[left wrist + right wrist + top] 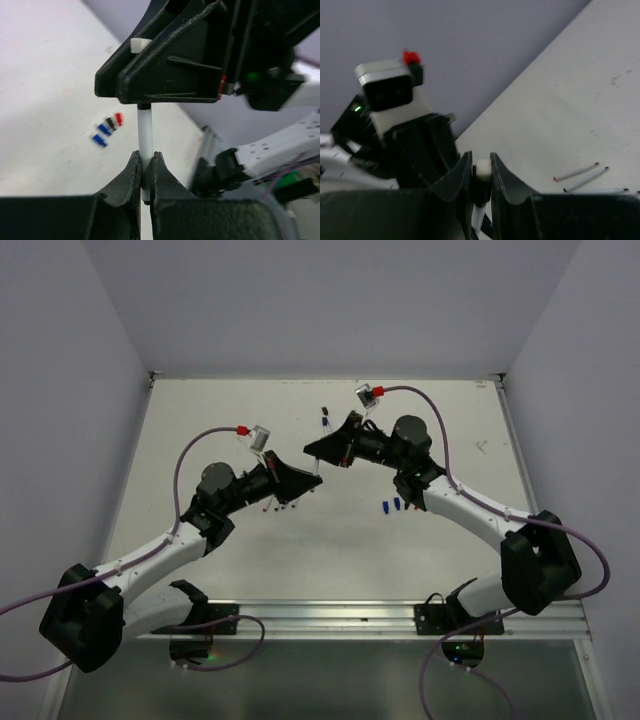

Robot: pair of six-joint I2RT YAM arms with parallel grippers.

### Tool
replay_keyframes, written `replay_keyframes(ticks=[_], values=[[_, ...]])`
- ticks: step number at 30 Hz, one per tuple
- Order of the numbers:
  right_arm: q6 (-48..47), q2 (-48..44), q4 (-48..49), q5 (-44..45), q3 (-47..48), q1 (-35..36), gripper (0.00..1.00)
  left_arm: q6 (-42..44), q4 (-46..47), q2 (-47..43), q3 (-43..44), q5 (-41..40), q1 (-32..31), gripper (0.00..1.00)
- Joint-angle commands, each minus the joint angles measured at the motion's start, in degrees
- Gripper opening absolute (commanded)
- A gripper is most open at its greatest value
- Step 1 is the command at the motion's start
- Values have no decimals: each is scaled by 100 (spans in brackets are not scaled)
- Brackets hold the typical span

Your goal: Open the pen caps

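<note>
My left gripper moves down and to the left in the top view next, to the space beside the uncapped pens. There it lowers and then releases the pen.
A white pen stands between my two grippers above the table's middle. My left gripper is shut on its barrel; seen from above, that gripper points to the right. My right gripper is shut on the pen's black cap, and a white end plug shows at the jaw tips. From above, the right gripper sits just beyond the left one. Loose pen caps lie on the table: two blue, one black and one red. The top view shows them as blue, black and red specks.
Thin white pens lie on the table beside the left arm; in the top view these pens sit just below the left gripper. Two small dark items lie toward the back. A metal rail runs along the near edge.
</note>
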Motion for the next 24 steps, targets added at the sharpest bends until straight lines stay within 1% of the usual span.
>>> replay_keyframes(ticks=[1,2,3,4,5,6,8,9,10,11,12,13,14,15,16,17,18,19,20,21,22,23,24], values=[[746,503,2584,-1979,-394,-471,0,-1812,3632,-7,-242,2356,-12,0],[1400,660,3136,-2138,-438,-462,0,-2103,4629,90,-278,2471,-4,0],[1711,766,3577,-2226,-473,-488,0,-2619,4944,169,-304,2550,-3,0],[1984,854,4234,-2358,-473,-514,0,-2798,5225,361,-270,2777,5,0],[2396,942,4510,-2385,-464,-558,0,-2974,5759,459,-270,2893,5,0],[2530,1117,4660,-2411,-430,-567,0,-3254,5825,529,-287,2902,5,0],[2811,1285,5038,-2464,-359,-567,0,-3309,5991,679,-340,3025,41,0],[2935,1433,5197,-2491,-341,-567,0,-3536,6132,758,-349,3069,32,0],[3084,1548,5572,-2526,-263,-567,0,-3712,6360,959,-410,3139,49,0],[3329,1645,5715,-2569,-227,-576,0,-3905,6623,1057,-419,3175,58,0],[3366,1768,5778,-2570,-184,-585,0,-3855,6460,1075,-506,3175,67,0],[3323,1769,5587,-2544,-183,-594,0,-3698,6189,979,-585,3018,180,0],[2966,1717,5324,-2509,-209,-629,0,-2861,4881,804,-621,2930,251,0],[2597,1603,4877,-2334,-253,-638,0,-2052,3571,272,-421,2772,330,0],[2063,1245,3298,-2159,-280,-629,0,-1043,1957,-29,-132,1761,383,0],[656,989,2229,-1904,-228,-577,0,646,-1035,-241,254,890,366,0],[-115,795,-52,-919,112,-507,0,1072,-2030,-417,893,-102,244,0],[-766,558,-963,-352,342,-254,0,1259,-2641,-480,1047,-1765,-27,0],[-1573,530,-1668,341,570,-94,0,1383,-3160,-550,1110,-2252,-73,0],[-1790,530,-2284,1914,1051,73,0,1392,-3279,-681,1163,-2700,-74,0],[-1888,582,-3491,3000,1361,457,0,1393,-3393,-735,1172,-3627,-100,0],[-1828,835,-4077,4064,1677,635,0,1393,-3516,-762,1189,-4063,-144,0],[-1697,1064,-4692,4901,2011,750,0,1384,-3517,-779,1189,-4528,-205,0]])
